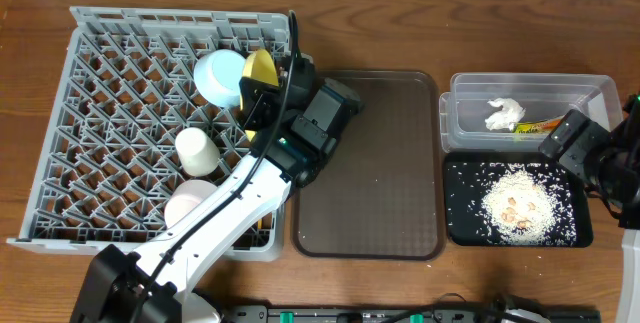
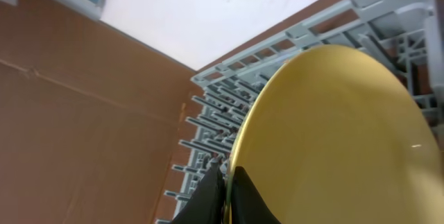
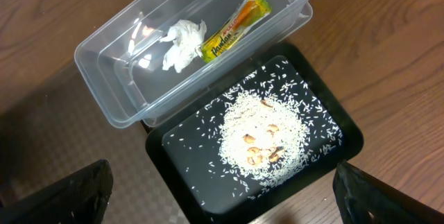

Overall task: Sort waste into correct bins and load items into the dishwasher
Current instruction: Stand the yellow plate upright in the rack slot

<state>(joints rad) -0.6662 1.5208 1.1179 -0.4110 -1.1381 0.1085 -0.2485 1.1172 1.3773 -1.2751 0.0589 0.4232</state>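
Note:
My left gripper moves slightly down and toward the light blue bowl next, then opens its fingers, since the yellow plate is held on edge beside the bowl but still has to be lowered into the rack.
The yellow plate (image 1: 257, 67) stands on edge at the right side of the grey dishwasher rack (image 1: 110, 113), beside the light blue bowl (image 1: 220, 76). My left gripper (image 1: 265, 90) is shut on the plate's rim. In the left wrist view its black fingers (image 2: 208, 196) pinch the rim of the plate (image 2: 333, 134). A white cup (image 1: 197, 150) sits in the rack. My right gripper (image 1: 560, 143) hangs open and holds nothing, above the black tray (image 3: 187, 161) with its rice scraps (image 3: 267, 137). The clear container (image 3: 111, 50) holds the napkin (image 3: 182, 44) and the wrapper (image 3: 236, 24).
The dark brown serving tray (image 1: 385, 163) lies between the rack and the two bins. A second pale round vessel (image 1: 188, 203) sits in the rack near my left arm. The rack's right wall runs just beside the left gripper.

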